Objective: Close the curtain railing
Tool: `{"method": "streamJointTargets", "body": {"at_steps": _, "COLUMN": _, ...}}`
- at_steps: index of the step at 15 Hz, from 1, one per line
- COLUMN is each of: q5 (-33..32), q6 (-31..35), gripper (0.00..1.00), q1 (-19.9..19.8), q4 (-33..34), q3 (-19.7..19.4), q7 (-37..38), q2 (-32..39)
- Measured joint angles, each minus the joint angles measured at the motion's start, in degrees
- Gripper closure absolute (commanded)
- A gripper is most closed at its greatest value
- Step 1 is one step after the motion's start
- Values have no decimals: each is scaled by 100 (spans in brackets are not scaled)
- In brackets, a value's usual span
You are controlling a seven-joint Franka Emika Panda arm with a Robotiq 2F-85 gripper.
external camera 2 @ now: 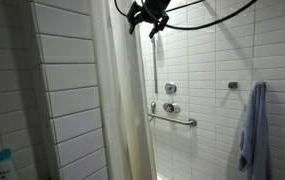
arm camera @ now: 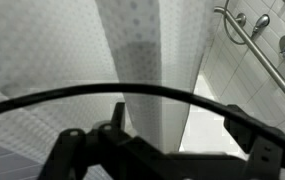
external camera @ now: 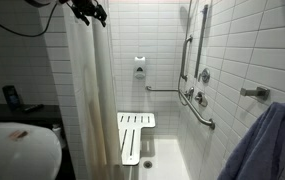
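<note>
The gripper comes down in toward the bunched curtain next, its open fingers going over the curtain's edge near the top (external camera: 105, 36) (arm camera: 163, 66). That edge hangs below them, still ungripped.
The curtain railing's white pleated curtain (external camera: 87, 100) hangs bunched at one side of the shower opening, from near the ceiling down to the floor, in both exterior views (external camera 2: 122, 100). My gripper (external camera: 90, 12) is up high by the curtain's top edge, with a black cable trailing from it (external camera 2: 147, 15). In the wrist view the curtain (arm camera: 142, 60) drops away below my gripper (arm camera: 177, 130). Its dark fingers (arm camera: 247, 125) stand wide apart, open, with nothing clamped between them.
Inside the stall are a white fold-down seat (external camera: 135, 135), metal grab bars (external camera: 197, 105) and the shower valves (external camera 2: 170, 90). A blue-grey towel (external camera 2: 250, 125) hangs on the tiled wall. A white sink (external camera: 17, 150) is on the near side of the curtain.
</note>
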Motion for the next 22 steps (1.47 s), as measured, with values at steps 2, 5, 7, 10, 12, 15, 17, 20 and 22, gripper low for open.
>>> {"method": "streamJointTargets", "body": {"at_steps": 2, "q5": -423, "q6": 9, "gripper": 0, "q1": 440, "q4": -26, "q3": -345, "q7": 4, "q2": 0}}
{"method": "streamJointTargets", "body": {"at_steps": 5, "q5": -1029, "q6": 182, "gripper": 0, "q1": 903, "q4": -68, "q3": -795, "q7": 6, "q2": -2}}
{"method": "streamJointTargets", "body": {"at_steps": 7, "q5": -1372, "q6": 486, "gripper": 0, "q1": 1016, "q4": -104, "q3": -1004, "q7": 5, "q2": -2}}
{"method": "streamJointTargets", "body": {"at_steps": 10, "q5": -1595, "q6": 921, "gripper": 0, "q1": 1073, "q4": -159, "q3": -1229, "q7": 3, "q2": -3}}
{"method": "streamJointTargets", "body": {"at_steps": 12, "q5": -1609, "q6": 1100, "gripper": 0, "q1": 1218, "q4": -191, "q3": -1404, "q7": 2, "q2": -5}}
{"method": "streamJointTargets", "body": {"at_steps": 15, "q5": -1684, "q6": 1337, "gripper": 0, "q1": 1981, "q4": -244, "q3": -2021, "q7": 1, "q2": 19}}
{"method": "streamJointTargets", "body": {"at_steps": 17, "q5": -1727, "q6": 1607, "gripper": 25, "q1": 2890, "q4": -143, "q3": -2838, "q7": -3, "q2": 249}}
{"method": "streamJointTargets", "body": {"at_steps": 20, "q5": -1869, "q6": 1914, "gripper": 39, "q1": 4254, "q4": -20, "q3": -4092, "q7": -1, "q2": 507}}
{"method": "streamJointTargets", "body": {"at_steps": 22, "q5": -2101, "q6": 1944, "gripper": 32, "q1": 5141, "q4": 89, "q3": -4922, "q7": 2, "q2": 496}}
